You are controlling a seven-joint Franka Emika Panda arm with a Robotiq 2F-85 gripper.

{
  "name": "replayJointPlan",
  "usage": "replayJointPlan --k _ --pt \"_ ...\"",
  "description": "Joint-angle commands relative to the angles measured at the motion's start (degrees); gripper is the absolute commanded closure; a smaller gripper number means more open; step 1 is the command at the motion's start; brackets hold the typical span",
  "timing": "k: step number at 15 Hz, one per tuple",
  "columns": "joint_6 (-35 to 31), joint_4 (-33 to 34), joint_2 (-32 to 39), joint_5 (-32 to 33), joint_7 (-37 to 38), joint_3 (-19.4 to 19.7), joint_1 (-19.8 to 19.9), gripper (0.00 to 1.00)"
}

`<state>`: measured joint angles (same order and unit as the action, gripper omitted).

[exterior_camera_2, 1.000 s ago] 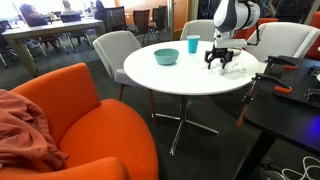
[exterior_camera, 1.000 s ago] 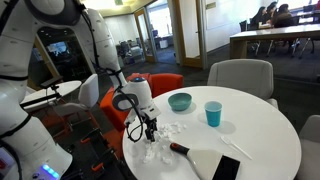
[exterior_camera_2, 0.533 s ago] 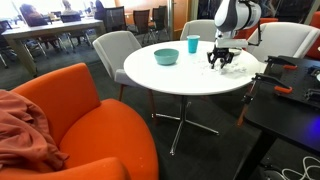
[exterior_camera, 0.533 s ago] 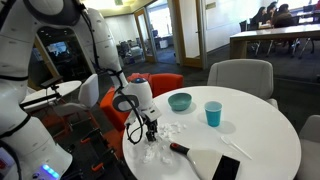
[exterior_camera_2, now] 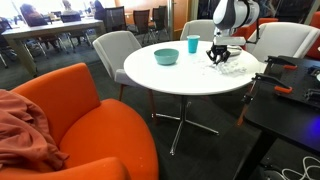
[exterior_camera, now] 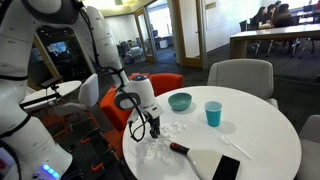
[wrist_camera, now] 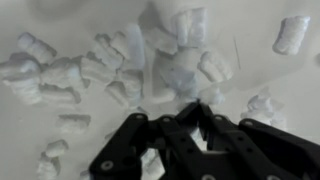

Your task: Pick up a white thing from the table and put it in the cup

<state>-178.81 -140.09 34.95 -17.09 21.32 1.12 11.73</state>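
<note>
The light-blue cup stands upright beyond the heap, so I will lift my gripper, carry the white thing outward and release it over the cup's opening [exterior_camera: 213,105].
On the round white table [exterior_camera: 262,128] [exterior_camera_2: 178,76] lies a loose heap of tiny white scraps [exterior_camera: 162,147] [wrist_camera: 120,62]. My gripper [exterior_camera: 152,135] [exterior_camera_2: 218,61] [wrist_camera: 197,103] is down in that heap. Its black fingers are shut, with the tips pinched on the lower edge of one white thing [wrist_camera: 186,78]. The light-blue cup [exterior_camera: 213,114] [exterior_camera_2: 192,45] stands upright farther along the table, apart from the gripper. The wrist view does not show the cup.
A teal bowl [exterior_camera: 180,101] [exterior_camera_2: 167,56] stands near the cup. A white hand brush with a black handle [exterior_camera: 207,160] and dark bristles lies at the table's near edge. Grey chairs [exterior_camera: 240,76] and an orange chair [exterior_camera_2: 90,110] ring the table.
The gripper's fingers have closed from wide apart to shut among the scraps. The arm has barely moved.
</note>
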Motion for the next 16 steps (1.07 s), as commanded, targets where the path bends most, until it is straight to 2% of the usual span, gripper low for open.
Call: replayJointPlan --k 1,5,8,10,11,15,16 --pt "2.61 0.11 -4.89 -0.83 -1.09 2.42 -1.13 0.99" --pt "5.3 3.21 -9.28 -0.98 -0.93 4.48 -0.38 0.99" --pt "3.73 7.28 -10.32 -1.89 -0.86 4.42 1.05 0.99" --pt "3.94 8.47 -10.09 -0.8 0.4 6.96 -1.81 0.99" --pt "2.61 7.7 -9.69 -1.28 -0.68 5.84 -0.43 0.95" --pt "2.62 8.34 -9.64 -1.12 -0.49 6.64 -1.41 0.95" --pt "2.62 8.34 -9.62 -1.11 -0.45 6.65 -1.58 0.99"
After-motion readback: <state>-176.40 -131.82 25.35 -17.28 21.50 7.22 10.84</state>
